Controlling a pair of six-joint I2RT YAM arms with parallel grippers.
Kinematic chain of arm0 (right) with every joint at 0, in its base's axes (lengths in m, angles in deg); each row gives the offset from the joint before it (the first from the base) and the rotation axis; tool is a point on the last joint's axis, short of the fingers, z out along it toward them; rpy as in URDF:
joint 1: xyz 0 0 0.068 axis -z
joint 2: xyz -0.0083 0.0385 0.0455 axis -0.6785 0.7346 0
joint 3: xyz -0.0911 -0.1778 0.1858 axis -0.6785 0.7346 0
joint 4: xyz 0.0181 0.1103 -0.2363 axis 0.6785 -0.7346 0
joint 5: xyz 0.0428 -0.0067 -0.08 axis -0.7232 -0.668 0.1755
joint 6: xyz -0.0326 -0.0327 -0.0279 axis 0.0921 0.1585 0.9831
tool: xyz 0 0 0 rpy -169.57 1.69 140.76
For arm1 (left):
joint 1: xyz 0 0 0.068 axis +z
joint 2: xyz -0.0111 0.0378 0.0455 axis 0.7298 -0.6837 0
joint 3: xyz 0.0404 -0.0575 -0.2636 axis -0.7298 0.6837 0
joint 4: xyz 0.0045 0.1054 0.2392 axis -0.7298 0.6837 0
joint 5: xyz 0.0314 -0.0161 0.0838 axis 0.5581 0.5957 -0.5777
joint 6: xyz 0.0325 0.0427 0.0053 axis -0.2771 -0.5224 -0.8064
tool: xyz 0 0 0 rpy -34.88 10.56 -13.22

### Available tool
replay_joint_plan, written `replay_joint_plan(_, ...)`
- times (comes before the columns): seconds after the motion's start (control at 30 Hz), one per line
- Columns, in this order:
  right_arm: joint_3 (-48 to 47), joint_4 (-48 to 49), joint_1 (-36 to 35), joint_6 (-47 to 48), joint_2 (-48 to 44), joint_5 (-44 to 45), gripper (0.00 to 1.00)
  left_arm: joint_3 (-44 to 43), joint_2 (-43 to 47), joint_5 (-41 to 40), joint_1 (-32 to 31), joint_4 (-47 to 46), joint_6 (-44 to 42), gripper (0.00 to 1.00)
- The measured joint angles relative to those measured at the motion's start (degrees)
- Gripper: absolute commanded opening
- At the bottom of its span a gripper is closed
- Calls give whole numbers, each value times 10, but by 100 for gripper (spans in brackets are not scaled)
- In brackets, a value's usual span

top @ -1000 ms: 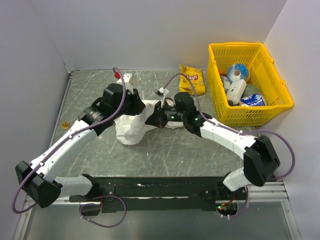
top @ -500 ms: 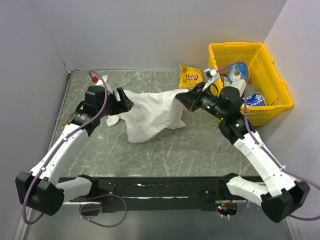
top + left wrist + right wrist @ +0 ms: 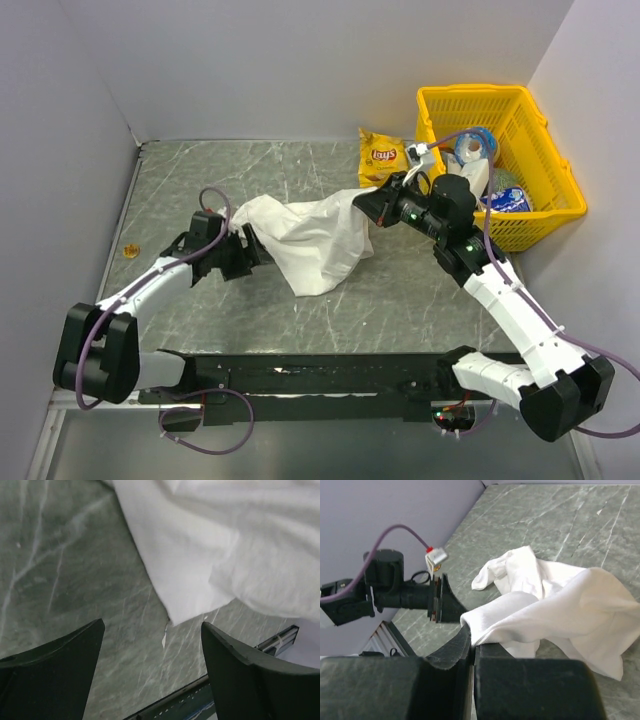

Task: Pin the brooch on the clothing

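My left gripper slides with open fingers to the right in the top view onto the shirt's near corner (image 3: 301, 289) (image 3: 176, 616) next, which juts over bare table.
The white T-shirt (image 3: 312, 238) lies bunched on the table, its right end lifted. My right gripper (image 3: 364, 203) is shut on a fold of the shirt (image 3: 555, 595), with the cloth pinched between its jaws (image 3: 475, 641). My left gripper (image 3: 256, 256) is open and empty, low over the table beside the shirt's left end. In the left wrist view the shirt's edge (image 3: 220, 545) lies beyond the spread gripper (image 3: 152, 632). The brooch (image 3: 129, 250) is a tiny golden spot on the table at the far left, apart from the shirt and both grippers.
A yellow basket (image 3: 470, 95) with several items stands at the back right. A yellow crisp bag (image 3: 383, 157) lies beside it, just behind my right gripper. Grey walls close in the left, back and right. A black rail (image 3: 330, 375) runs along the near edge.
My left gripper has let go of the shirt, dropped and drawn back toward the near left. The shirt's left end has fallen to the table. My right gripper still holds its end.
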Motion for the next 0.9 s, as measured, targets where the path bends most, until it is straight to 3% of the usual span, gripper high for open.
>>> replay_joint_plan(0.27,0,0,1,-6,30,-3,0,69,-7,21,-76,-49,43,78)
replay_joint_plan(0.5,0,-3,2,-8,30,-4,0,72,-73,4,-132,-111,81,57)
replay_joint_plan(0.67,0,-6,2,-8,30,-2,0,72,-106,-17,-152,-156,101,55)
replay_joint_plan(0.77,0,-7,2,-8,30,0,0,71,-133,-17,-161,-200,120,28)
replay_joint_plan(0.8,0,-9,2,-8,30,1,0,71,-144,-19,-165,-215,127,7)
replay_joint_plan(0.83,0,-10,2,-8,30,1,0,71,-158,-21,-169,-231,130,1)
replay_joint_plan(0.9,0,-15,2,-7,30,4,0,71,-172,-24,-172,-248,144,1)
